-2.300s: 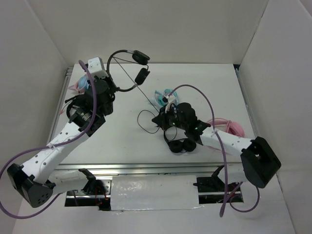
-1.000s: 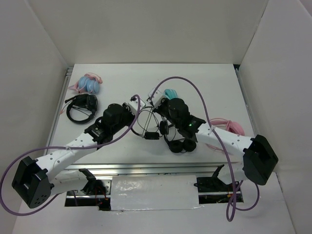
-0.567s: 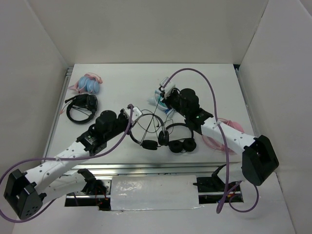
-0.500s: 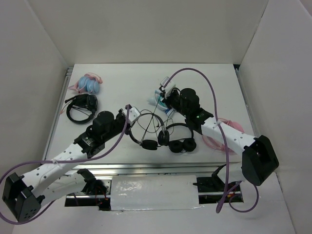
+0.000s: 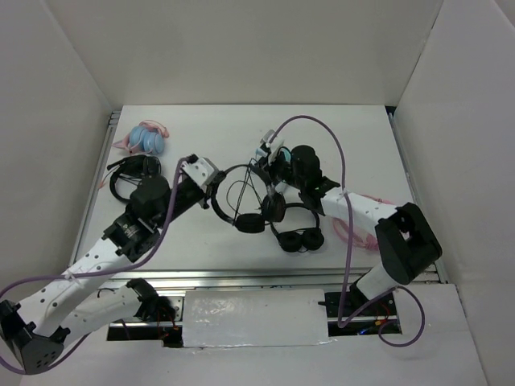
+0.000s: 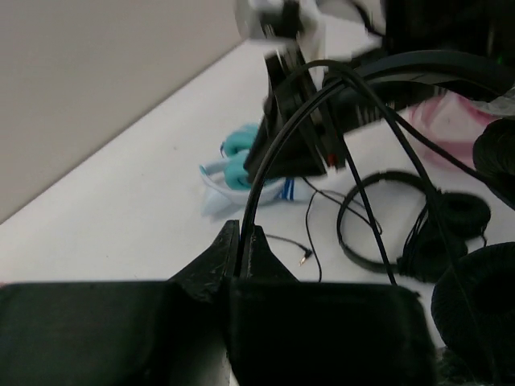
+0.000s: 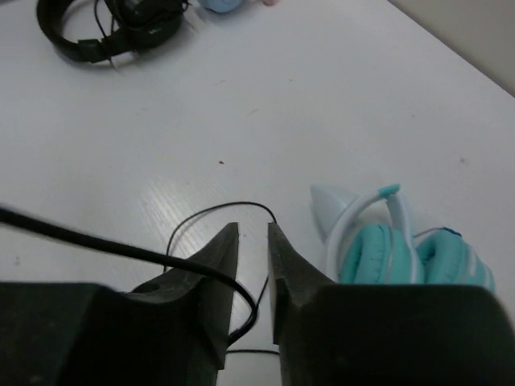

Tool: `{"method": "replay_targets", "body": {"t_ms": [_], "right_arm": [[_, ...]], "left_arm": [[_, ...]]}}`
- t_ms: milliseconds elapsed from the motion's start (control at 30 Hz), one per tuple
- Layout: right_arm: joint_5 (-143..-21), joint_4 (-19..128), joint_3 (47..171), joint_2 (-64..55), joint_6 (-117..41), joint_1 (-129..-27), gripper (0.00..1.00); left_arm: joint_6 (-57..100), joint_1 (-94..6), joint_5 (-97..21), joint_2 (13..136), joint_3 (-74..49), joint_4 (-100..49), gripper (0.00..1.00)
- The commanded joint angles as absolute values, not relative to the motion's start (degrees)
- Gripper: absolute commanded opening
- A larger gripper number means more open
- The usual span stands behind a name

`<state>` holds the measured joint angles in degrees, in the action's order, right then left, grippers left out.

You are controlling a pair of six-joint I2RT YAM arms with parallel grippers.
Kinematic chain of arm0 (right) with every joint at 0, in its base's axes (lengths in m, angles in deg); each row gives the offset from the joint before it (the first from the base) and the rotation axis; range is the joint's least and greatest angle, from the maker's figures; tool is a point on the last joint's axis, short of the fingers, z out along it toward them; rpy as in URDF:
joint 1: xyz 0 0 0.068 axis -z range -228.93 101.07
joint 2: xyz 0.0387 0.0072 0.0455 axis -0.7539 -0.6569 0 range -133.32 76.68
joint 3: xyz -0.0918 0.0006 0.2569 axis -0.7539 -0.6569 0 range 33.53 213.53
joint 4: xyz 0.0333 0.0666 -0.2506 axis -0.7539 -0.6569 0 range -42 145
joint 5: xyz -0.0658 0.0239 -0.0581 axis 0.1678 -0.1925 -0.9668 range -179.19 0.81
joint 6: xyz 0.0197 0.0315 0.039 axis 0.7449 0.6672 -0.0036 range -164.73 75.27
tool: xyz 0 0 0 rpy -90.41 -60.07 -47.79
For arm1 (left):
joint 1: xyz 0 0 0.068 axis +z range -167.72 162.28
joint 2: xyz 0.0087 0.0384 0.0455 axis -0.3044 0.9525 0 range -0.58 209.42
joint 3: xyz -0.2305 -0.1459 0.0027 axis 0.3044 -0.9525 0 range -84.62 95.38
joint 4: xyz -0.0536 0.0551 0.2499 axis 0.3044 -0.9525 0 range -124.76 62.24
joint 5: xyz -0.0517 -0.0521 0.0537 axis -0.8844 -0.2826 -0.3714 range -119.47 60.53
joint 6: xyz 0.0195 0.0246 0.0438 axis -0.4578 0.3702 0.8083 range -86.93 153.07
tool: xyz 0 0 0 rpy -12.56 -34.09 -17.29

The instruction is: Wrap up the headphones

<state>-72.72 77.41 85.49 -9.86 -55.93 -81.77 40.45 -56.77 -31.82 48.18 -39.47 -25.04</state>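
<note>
My right gripper is open and will next move back, then turn its open fingers onto the cable that hangs loose below the raised headband.
The headphones point(image 5: 249, 223) are black, with a thin headband, two round earcups and a thin cable looping beneath the band. My left gripper point(image 5: 213, 186) is shut on the headband and holds it up over the table centre; the left wrist view shows the band pinched between the fingertips point(image 6: 244, 233). My right gripper point(image 5: 273, 175) sits at the far end of the band. In the right wrist view its jaws point(image 7: 253, 229) stand a little apart, and the cable point(image 7: 245, 310) curls over the left finger and down into the gap, not pinched.
Another black pair point(image 5: 299, 238) lies just right of the held earcups. The teal-and-white pair point(image 7: 402, 249) lies under my right gripper. A black headset point(image 5: 133, 173) and a pink-blue pair point(image 5: 145, 138) sit far left. A pink pair point(image 5: 366, 211) lies right.
My left gripper brought the headphones down from high at the far left to the table centre, still gripping the band. My right gripper shifted away from me to the band's other end.
</note>
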Motion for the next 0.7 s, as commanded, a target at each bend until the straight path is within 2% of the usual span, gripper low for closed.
{"method": "replay_targets", "body": {"t_ms": [0,100,233,267,367,467,500,667], "right_arm": [[-65.47,86.45,85.2,-13.21,-49.04,-82.15,0.31],[-62.57,94.16,85.03,-17.44,-41.77,-83.12,0.37],[-55.71,99.72,86.69,-24.11,-35.35,-84.87,0.4],[-56.14,96.43,89.22,-24.56,-36.37,-85.05,0.4],[-57.2,95.43,90.82,-25.18,-37.26,-87.16,0.32],[-54.93,93.75,91.54,-26.23,-36.38,-88.39,0.05],[-54.22,94.45,91.01,-26.24,-35.94,-88.57,0.0],[-55.0,103.86,79.62,-20.29,-29.88,-89.8,0.0]], "left_arm": [[34.22,-57.1,-27.56,48.64,-27.62,-19.57,0.0],[30.36,-57.1,-25.35,50.92,-20.49,-20.99,0.0],[28.6,-57.01,-21.31,54.79,-9.85,-24.93,0.0],[28.33,-57.01,-20.42,56.71,-7.65,-25.91,0.0],[28.24,-57.01,-17.44,60.23,-0.17,-27.59,0.0],[28.94,-56.92,-14.63,64.35,7.82,-32.22,0.0],[29.12,-56.83,-14.01,65.07,11.15,-33.2,0.0],[31.32,-55.09,-6.37,69.03,14.34,-34.18,0.0]]}}
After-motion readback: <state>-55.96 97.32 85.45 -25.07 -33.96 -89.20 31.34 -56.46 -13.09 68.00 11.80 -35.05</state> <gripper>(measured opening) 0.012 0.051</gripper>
